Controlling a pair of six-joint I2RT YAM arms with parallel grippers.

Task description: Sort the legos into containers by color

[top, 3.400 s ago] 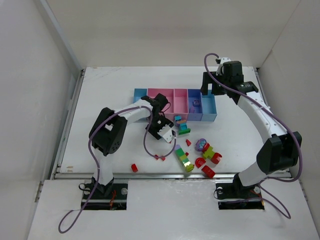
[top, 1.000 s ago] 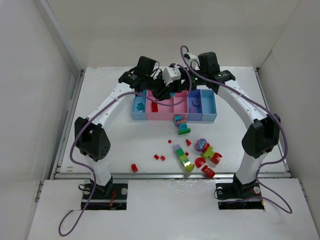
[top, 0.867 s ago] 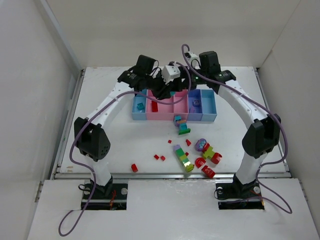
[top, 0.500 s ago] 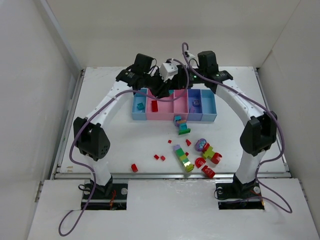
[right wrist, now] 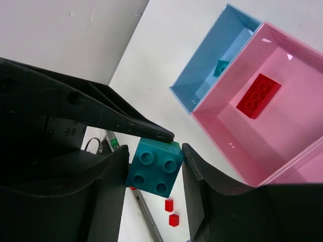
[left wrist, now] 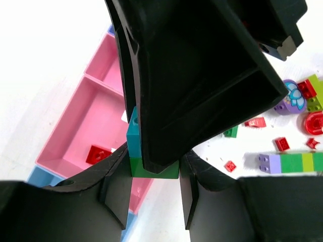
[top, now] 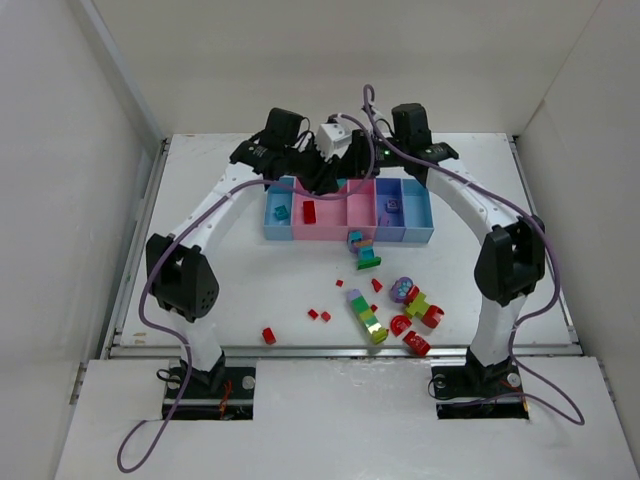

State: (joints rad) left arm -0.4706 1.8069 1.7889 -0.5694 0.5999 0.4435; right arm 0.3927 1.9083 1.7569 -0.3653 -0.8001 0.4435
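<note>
The narrow pink bin (left wrist: 107, 64) is empty. My left gripper should next carry the green brick to the right in the top view, lower over the bin and let go of the brick.
Both grippers meet in the air above the back of the containers (top: 345, 238). My left gripper (left wrist: 154, 196) is shut on the green lower brick (left wrist: 154, 170) of a small lego stack, and a teal brick (left wrist: 133, 135) sits on top of it. My right gripper (right wrist: 154, 184) comes from the opposite side, its fingers pressed against both sides of that teal brick (right wrist: 154, 167). In the top view the stack is hidden between the left gripper (top: 322, 178) and the right gripper (top: 350, 160).
The left light blue bin (right wrist: 202, 83) holds a teal brick (right wrist: 220, 67) and the wide pink bin (right wrist: 282, 146) a red brick (right wrist: 258, 96). A purple piece (top: 392, 207) lies in the purple-blue bin. Loose legos (top: 367, 316) are scattered on the table nearer the arm bases.
The right gripper's jaws have closed in onto the teal brick. Both grippers drifted slightly left and back above the bins. Before that, the left gripper had risen from the table.
</note>
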